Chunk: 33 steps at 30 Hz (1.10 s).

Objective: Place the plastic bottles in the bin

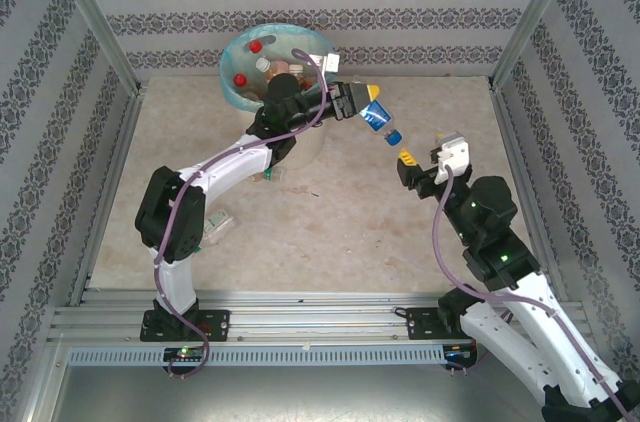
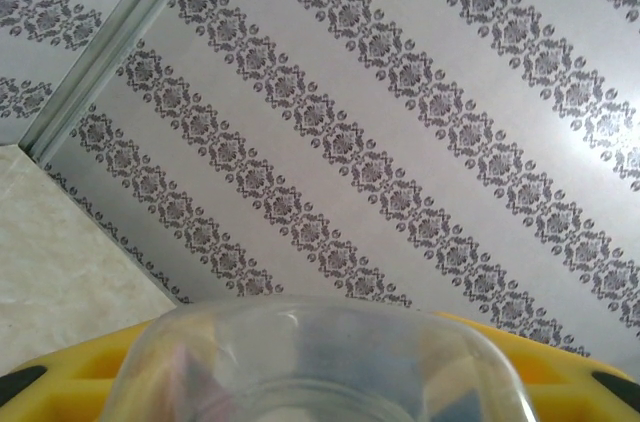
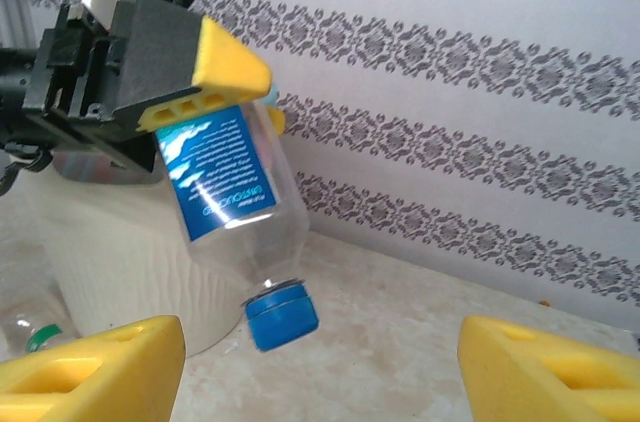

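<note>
Since the clear bottle hangs beside the bin rather than over it, I will swing my left gripper across to the bin's blue-lined opening (image 1: 264,60) and release the bottle.
My left gripper (image 1: 368,105) is shut on a clear plastic bottle (image 1: 379,121) with a blue label, held tilted in the air right of the bin (image 1: 240,92), its blue cap (image 3: 282,314) pointing down. In the left wrist view the bottle's clear base (image 2: 310,362) sits between the yellow fingers (image 2: 70,372). My right gripper (image 1: 405,158) is open just below and right of the cap, nothing between its yellow fingertips (image 3: 100,362). The cream-white bin (image 3: 120,262), lined in light blue, holds several bottles (image 1: 256,45).
A clear bottle (image 1: 215,225) lies on the table beside the left arm's elbow, and another (image 1: 270,175) lies under its forearm. A green-capped bottle (image 3: 30,334) lies by the bin's foot. Patterned walls enclose the table on three sides.
</note>
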Each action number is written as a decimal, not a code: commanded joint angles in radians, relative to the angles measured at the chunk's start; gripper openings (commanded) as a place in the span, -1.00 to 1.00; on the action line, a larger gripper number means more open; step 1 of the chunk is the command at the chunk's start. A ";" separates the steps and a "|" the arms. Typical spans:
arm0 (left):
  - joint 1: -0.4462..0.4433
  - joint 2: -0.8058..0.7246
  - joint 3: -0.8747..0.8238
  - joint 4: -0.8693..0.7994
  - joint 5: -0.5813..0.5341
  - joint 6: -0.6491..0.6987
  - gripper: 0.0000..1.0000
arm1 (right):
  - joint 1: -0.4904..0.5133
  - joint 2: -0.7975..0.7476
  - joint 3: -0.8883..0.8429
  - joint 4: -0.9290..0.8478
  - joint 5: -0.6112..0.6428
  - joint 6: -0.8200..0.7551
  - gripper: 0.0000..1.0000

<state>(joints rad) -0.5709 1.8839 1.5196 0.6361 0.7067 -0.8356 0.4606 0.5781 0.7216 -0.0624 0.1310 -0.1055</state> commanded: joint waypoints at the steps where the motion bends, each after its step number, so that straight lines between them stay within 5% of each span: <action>1: -0.014 -0.100 0.064 -0.086 -0.012 0.115 -0.56 | 0.001 -0.040 -0.002 0.016 0.095 0.000 0.41; 9: 0.001 -0.248 0.121 -0.325 -0.181 0.444 -0.56 | 0.001 -0.087 0.048 0.003 0.090 0.037 0.36; 15: 0.051 -0.335 0.185 -0.520 -0.430 0.783 -0.58 | 0.002 -0.081 0.048 0.033 0.069 0.110 0.34; 24: 0.236 -0.272 0.332 -0.801 -0.669 0.973 -0.65 | 0.004 -0.006 0.097 0.019 0.004 0.208 0.32; 33: 0.329 -0.213 0.275 -0.902 -0.649 1.023 -0.63 | 0.007 0.008 0.090 0.019 0.001 0.270 0.33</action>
<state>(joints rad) -0.2405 1.6791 1.8153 -0.2054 0.0669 0.1360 0.4606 0.5865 0.7910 -0.0555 0.1448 0.1211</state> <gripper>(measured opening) 0.521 0.665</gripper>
